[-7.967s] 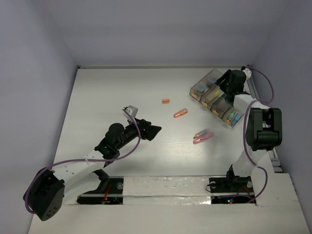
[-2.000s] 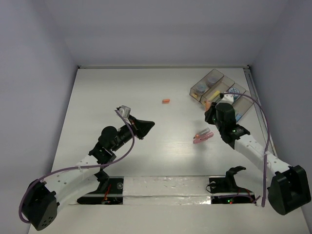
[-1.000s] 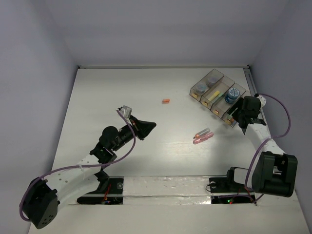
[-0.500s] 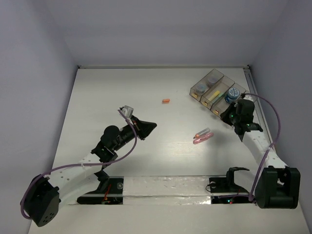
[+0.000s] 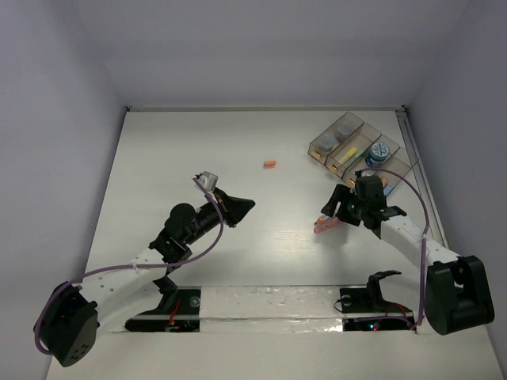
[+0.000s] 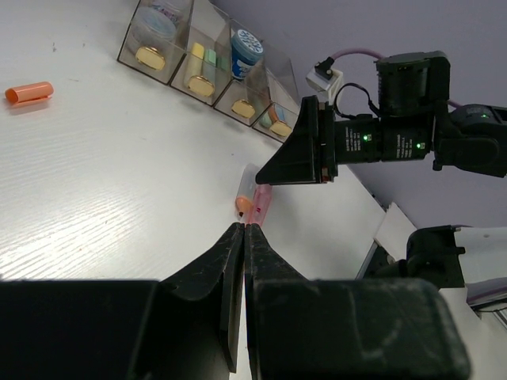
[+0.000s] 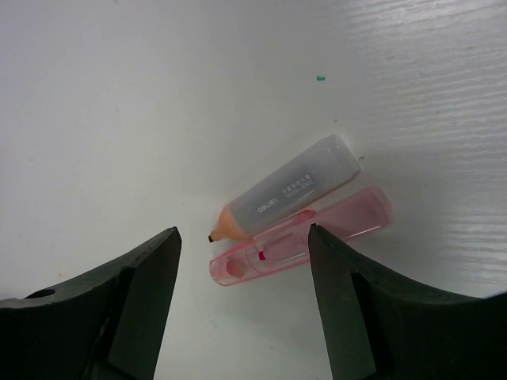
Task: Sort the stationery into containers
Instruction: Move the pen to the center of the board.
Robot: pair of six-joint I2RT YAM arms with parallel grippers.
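Note:
The grey stick lies below my right gripper, slanted across its open fingers. So the gripper turns next and moves down astride the grey stick's printed middle (image 7: 287,191).
A clear pink stick (image 7: 317,232) and a grey stick with an orange tip (image 7: 287,190) lie side by side on the white table. My right gripper (image 7: 242,233) hovers open just above them, its fingers standing either side of the pink stick's near end and holding nothing. From above, the right gripper (image 5: 333,209) covers part of the pair, and much of the pink stick and the orange tip show. An orange stub (image 5: 270,164) lies alone farther back. The containers (image 5: 323,148) stand at the back right. My left gripper (image 5: 242,207) is shut and empty at mid-table.
The bins hold a blue roll (image 5: 376,155), a grey roll (image 5: 345,128) and yellow pieces (image 5: 349,150). The left wrist view shows the left gripper (image 6: 244,228) pointing at the pink stick (image 6: 261,205), with the orange stub (image 6: 28,93) at the far left.
My right arm has swung from the containers down and left to above the pink and grey sticks, and its jaws now stand open. The left arm has stayed put.

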